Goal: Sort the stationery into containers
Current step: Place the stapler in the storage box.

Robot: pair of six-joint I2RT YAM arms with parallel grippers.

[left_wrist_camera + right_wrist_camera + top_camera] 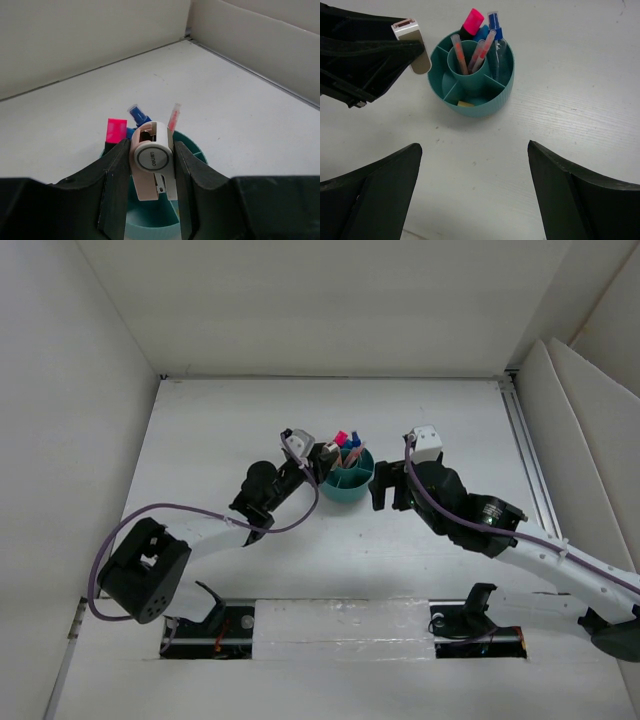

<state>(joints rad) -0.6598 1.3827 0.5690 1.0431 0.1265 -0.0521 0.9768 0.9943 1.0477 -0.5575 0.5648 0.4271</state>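
Observation:
The left gripper lowers toward the organizer's empty section [144, 211] beside the tan block's next and releases the piece there, since that section lies open below the gripper.
A round teal organizer [347, 486] stands mid-table, a central cup ringed by compartments. My left gripper [151, 150] is shut on a small pale pink and white stationery piece [152, 160] and holds it just above the organizer's left rim [436, 54]. From the right wrist view the piece [413, 44] hangs beside that rim. Thin pink-orange pens [460, 52] stand in the cup. A pink-ended marker [472, 20] and a clear bottle with a blue top [495, 30] stand in back compartments. A tan block [465, 104] lies in a front one. My right gripper [475, 147] is open, just right of the organizer.
White walls close the table at the back and left. A slanted white panel [560, 410] and a metal rail [525, 450] run along the right side. Both arm bases [210, 625] sit at the near edge.

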